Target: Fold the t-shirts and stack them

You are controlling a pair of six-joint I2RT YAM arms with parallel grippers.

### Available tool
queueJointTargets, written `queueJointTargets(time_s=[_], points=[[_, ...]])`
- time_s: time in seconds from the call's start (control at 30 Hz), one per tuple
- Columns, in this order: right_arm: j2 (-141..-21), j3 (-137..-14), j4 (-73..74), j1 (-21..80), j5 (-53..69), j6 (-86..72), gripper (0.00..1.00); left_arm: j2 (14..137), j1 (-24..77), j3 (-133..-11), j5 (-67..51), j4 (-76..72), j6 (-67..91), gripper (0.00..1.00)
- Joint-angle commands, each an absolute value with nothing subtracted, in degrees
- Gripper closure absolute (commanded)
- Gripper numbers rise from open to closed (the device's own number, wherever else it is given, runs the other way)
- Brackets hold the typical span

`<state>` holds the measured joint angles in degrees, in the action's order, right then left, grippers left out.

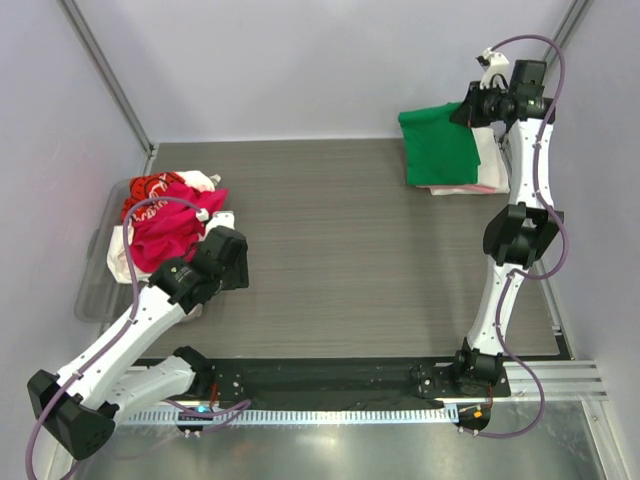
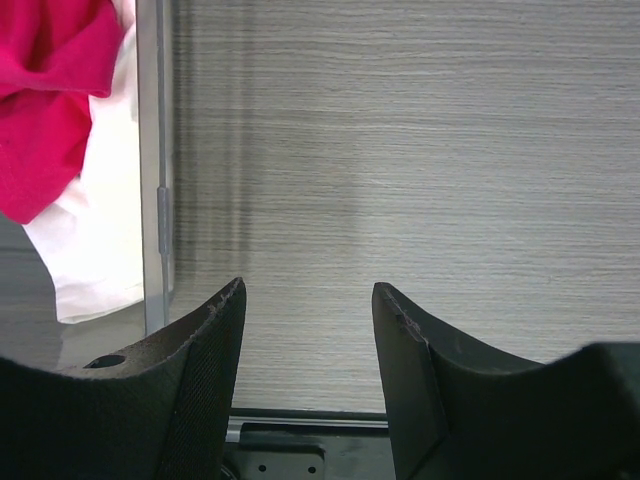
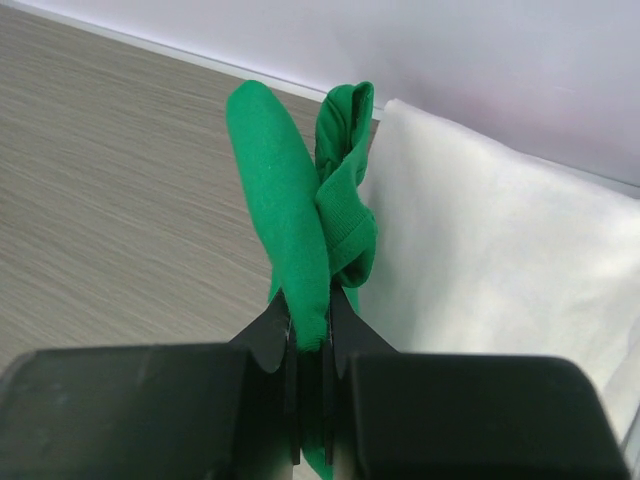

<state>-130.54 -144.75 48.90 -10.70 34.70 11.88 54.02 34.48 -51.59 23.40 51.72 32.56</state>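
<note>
The overhanging fold needs to go down to the right in the wrist view next, onto the white folded shirt below my right gripper. My right gripper will release it there.
A bright green t-shirt (image 1: 440, 148) lies folded on a stack of folded white and pink shirts (image 1: 490, 178) at the table's far right. My right gripper (image 3: 310, 310) is shut on a bunched fold of that green shirt (image 3: 290, 210), just above the white folded shirt (image 3: 490, 260). At the left, a magenta-red shirt (image 1: 165, 232), a red printed one (image 1: 150, 190) and white ones (image 1: 205, 182) sit heaped in the clear bin. My left gripper (image 2: 308, 300) hangs open over bare table beside the bin, holding nothing. The magenta shirt (image 2: 50, 90) shows at the left wrist view's upper left.
The clear plastic bin (image 1: 100, 290) stands at the table's left edge, and its wall (image 2: 152, 160) runs down the left wrist view. The dark wood-grain table (image 1: 330, 250) spreads between the arms. Grey walls close in the back and both sides.
</note>
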Motion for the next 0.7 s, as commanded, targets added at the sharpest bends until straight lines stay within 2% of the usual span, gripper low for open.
queueJointTargets(time_s=[0.0,0.4,0.67], points=[[-131.0,-149.8,45.6,-11.6,36.3,11.5,0.99,53.9,34.2,-52.6,25.1,51.9,33.1,0.45],[-136.1,-150.2,36.8,-12.0,32.3,14.2,0.99,55.5,34.2,-52.7,25.7,52.2,33.1,0.45],[-141.4,-150.6,28.1,-12.0,23.5,17.8,0.99,56.6,34.2,-52.8,26.3,52.6,33.4,0.45]])
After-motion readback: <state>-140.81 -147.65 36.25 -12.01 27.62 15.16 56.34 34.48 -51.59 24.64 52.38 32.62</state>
